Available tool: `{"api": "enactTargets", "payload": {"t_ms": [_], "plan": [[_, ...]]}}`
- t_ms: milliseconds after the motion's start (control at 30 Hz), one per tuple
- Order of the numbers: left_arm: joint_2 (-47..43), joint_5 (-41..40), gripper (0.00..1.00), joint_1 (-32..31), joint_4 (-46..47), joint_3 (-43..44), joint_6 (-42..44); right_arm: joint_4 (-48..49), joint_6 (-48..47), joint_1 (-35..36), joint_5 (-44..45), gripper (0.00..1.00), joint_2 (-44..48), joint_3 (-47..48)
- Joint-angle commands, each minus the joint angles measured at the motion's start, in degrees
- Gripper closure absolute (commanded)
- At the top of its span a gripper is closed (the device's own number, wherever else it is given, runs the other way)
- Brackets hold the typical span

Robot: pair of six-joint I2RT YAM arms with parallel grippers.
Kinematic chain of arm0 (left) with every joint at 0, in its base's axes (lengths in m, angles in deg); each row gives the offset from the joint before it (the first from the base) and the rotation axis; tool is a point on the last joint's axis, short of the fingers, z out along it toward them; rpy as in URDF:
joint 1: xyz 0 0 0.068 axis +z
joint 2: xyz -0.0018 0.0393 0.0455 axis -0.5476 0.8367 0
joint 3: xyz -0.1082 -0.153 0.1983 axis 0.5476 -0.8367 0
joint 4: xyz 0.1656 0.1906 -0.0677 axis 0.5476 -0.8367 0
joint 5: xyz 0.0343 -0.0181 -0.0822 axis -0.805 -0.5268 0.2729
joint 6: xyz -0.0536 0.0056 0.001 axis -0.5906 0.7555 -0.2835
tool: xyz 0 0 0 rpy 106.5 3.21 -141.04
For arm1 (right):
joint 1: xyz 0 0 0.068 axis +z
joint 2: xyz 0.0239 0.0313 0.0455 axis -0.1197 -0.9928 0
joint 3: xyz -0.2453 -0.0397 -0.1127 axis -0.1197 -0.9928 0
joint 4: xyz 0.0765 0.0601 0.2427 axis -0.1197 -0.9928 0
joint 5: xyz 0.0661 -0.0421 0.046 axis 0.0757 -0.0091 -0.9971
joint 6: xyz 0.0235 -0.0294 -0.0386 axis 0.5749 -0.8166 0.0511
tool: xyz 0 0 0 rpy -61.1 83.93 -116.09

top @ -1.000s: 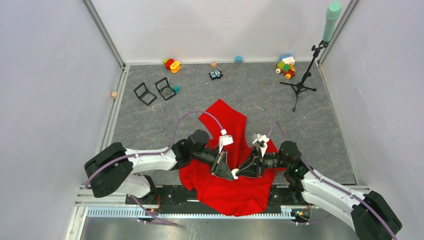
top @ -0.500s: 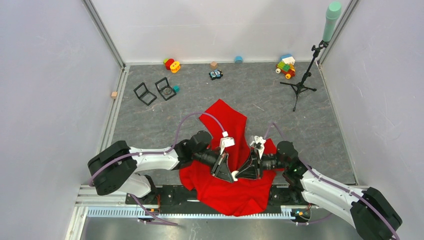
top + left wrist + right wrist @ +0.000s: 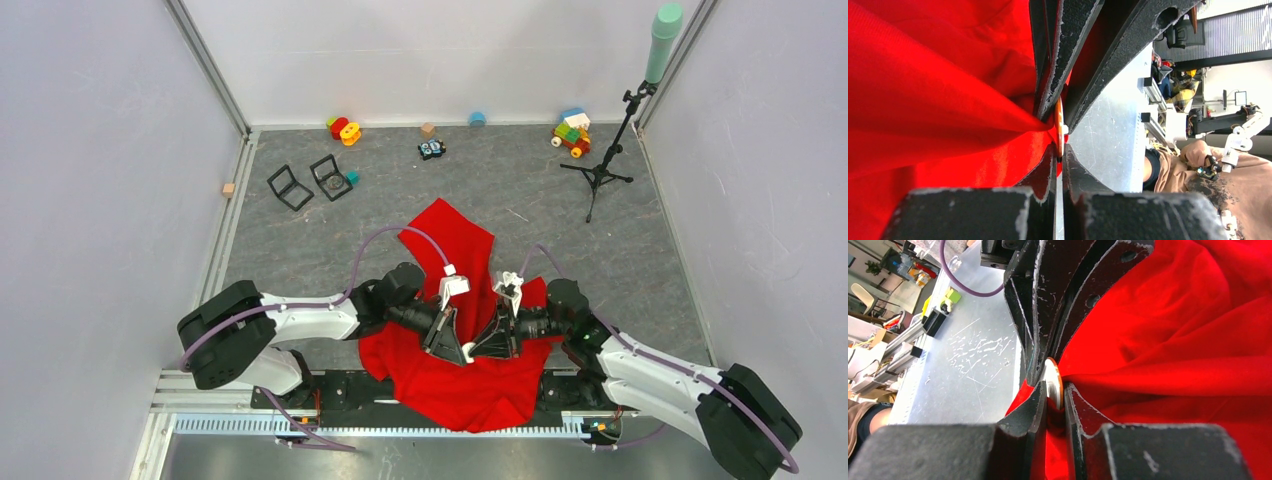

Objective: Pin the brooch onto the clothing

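I should gently move my left gripper slightly outward and let go of the brooch's lower edge (image 3: 467, 353) (image 3: 1060, 145), because my right gripper is also holding the disc with a fold of clothing.
The clothing (image 3: 450, 240) is a red T-shirt lying crumpled in the near middle of the grey mat, over the front edge. Both grippers meet tip to tip over its lower part. The brooch (image 3: 468, 350) is a small white disc with an orange rim. My left gripper (image 3: 1059, 152) is shut on the lower edge of the brooch (image 3: 1058, 125). My right gripper (image 3: 1054, 390) is shut on the brooch (image 3: 1053, 382) together with a fold of the clothing (image 3: 1173, 340), which pulls taut toward the disc. The clothing (image 3: 923, 100) fills the left of the left wrist view.
Two open black cases (image 3: 310, 182) lie at the back left. Small toys (image 3: 344, 129) and coloured bricks (image 3: 572, 132) line the back wall. A black tripod stand (image 3: 600, 170) with a green tube stands at the back right. A wooden block (image 3: 229, 189) sits by the left wall.
My right arm has edged a little to the left, pressing closer to the left gripper. Both grips stay as they were.
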Motion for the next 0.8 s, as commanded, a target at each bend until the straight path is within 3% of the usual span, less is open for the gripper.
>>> {"api": "enactTargets", "payload": {"t_ms": [0, 767], "plan": [[-0.63, 3.75, 0.98, -1.48, 8.89, 5.19, 0.27, -3.11, -5.02, 0.27, 7.8, 0.87, -1.64, 1.99], [0.82, 3.62, 0.98, -1.92, 10.88, 6.23, -0.36, -5.33, -6.74, 2.05, 9.66, 0.83, -3.77, 2.8]]}}
